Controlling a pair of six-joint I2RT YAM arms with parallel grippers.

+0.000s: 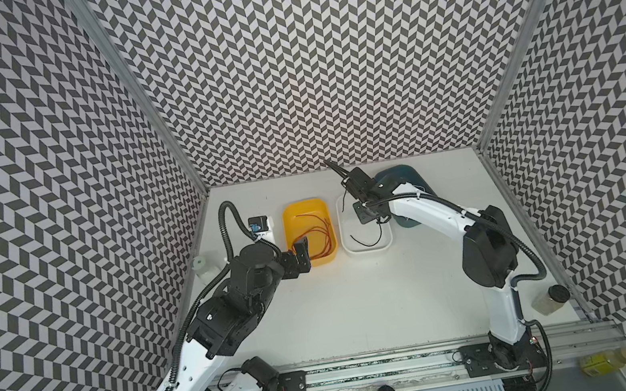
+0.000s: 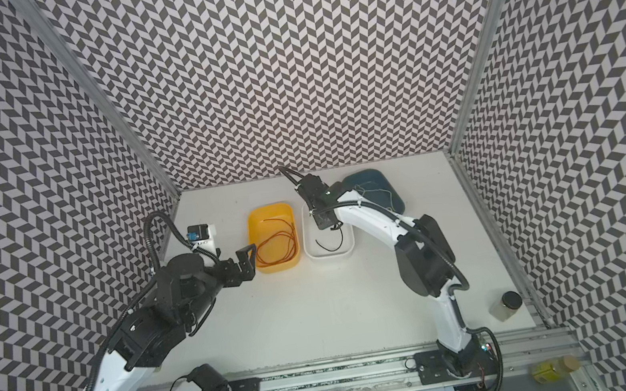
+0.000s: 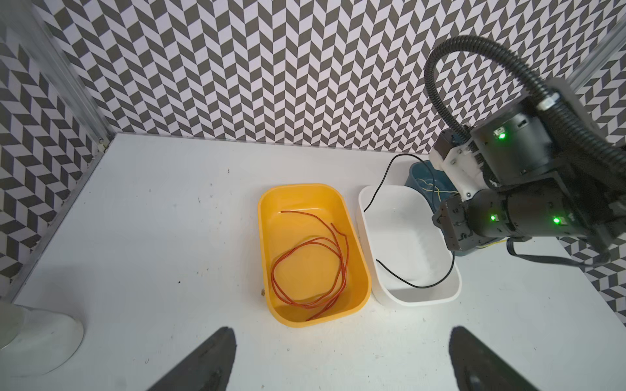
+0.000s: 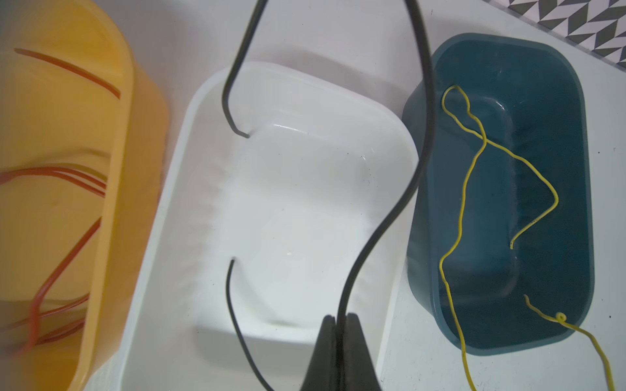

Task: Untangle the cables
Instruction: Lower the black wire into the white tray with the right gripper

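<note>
I will next move my right gripper down into the white tray (image 1: pixel 365 249) and let go of the black cable there, because the white tray's open bottom is straight below the shut fingers.
Three trays stand in a row at the back of the table. In the yellow tray (image 1: pixel 302 205) the red cable (image 1: pixel 319 231) (image 3: pixel 305 267) lies coiled. My right gripper (image 4: pixel 340 316) (image 1: pixel 344 179) hangs above the white tray (image 1: pixel 365 249), shut on the black cable (image 4: pixel 399 199). That cable loops up past the fingertips, and both its ends drop into the white tray. The pale yellow cable (image 4: pixel 462 203) lies in the blue tray (image 4: pixel 542 84), with one part trailing over the rim. My left gripper (image 3: pixel 341 330) (image 2: pixel 247 257) is open and empty, just in front of the yellow tray.
A white camera mount with a blue part (image 1: pixel 261 229) sits on my left arm, and a pale cup (image 1: pixel 202 265) stands by the left wall. A black-lidded jar (image 1: pixel 550 300) is at the right wall. The arms' base rail (image 1: pixel 371 368) runs along the front edge.
</note>
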